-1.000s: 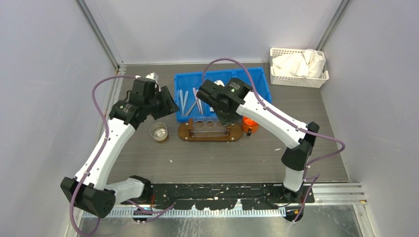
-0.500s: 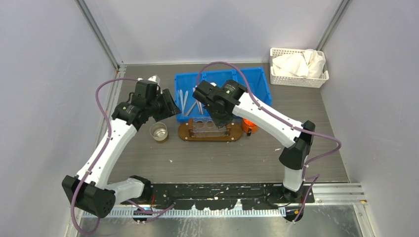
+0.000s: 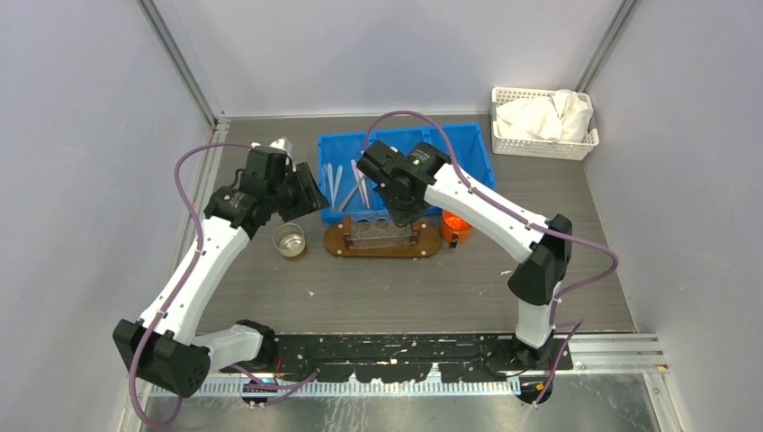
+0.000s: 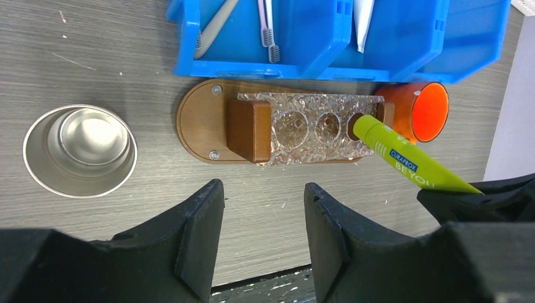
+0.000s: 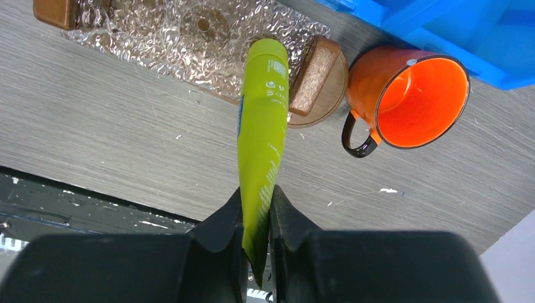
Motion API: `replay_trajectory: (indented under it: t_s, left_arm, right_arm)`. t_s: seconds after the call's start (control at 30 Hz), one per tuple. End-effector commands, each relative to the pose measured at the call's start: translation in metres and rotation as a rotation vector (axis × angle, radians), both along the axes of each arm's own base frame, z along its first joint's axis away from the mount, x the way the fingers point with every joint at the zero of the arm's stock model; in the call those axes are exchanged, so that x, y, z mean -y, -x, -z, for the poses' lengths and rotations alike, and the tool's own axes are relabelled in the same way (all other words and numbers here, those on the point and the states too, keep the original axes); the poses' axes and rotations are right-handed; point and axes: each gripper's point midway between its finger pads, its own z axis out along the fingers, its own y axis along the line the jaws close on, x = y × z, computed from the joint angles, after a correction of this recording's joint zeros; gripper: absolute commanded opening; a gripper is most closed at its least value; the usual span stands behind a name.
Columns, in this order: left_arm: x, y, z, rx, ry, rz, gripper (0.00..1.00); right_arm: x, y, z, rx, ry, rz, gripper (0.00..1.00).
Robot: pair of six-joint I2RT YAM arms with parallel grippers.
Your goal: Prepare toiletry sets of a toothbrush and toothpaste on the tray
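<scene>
The holder's hole nearest the orange mug is below my right gripper, so it will lower next, slide the tube (image 5: 262,113) in cap-first and release.
The tray (image 4: 195,120) is a dark-brown oval board carrying a clear holder (image 4: 303,126) with three holes; it lies in front of the blue bin (image 3: 468,157). My right gripper (image 5: 255,202) is shut on the tail of a yellow-green toothpaste tube (image 5: 262,113). The tube hangs cap-down over the tray's right end (image 5: 318,120), its cap at the holder's right hole (image 4: 361,126). My left gripper (image 4: 264,189) is open and empty, raised near the bin's front-left corner. Toothbrushes (image 4: 265,31) lie in the bin's left compartment.
A steel cup (image 4: 79,150) stands left of the tray. An orange mug (image 5: 407,101) stands at its right end. A white tube-like item (image 4: 363,25) lies in the bin's middle compartment. A white basket (image 3: 543,121) with cloth sits at the back right.
My right gripper has shifted a little left and toward the bin with the tube. My left arm moved slightly down, then stayed.
</scene>
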Motion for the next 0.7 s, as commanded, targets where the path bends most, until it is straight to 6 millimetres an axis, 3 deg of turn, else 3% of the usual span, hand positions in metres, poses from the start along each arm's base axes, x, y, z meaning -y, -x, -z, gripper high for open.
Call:
replay_trajectory:
  t_s: [0.0, 0.67]
  left_arm:
    - [0.001, -0.004, -0.013, 0.070, 0.007, 0.012, 0.51]
    - [0.002, -0.005, -0.006, 0.057, 0.011, 0.007, 0.51]
  right_arm:
    - [-0.004, -0.009, -0.012, 0.041, -0.053, -0.016, 0.01]
    - [-0.006, -0.007, 0.018, -0.036, -0.040, -0.024, 0.01]
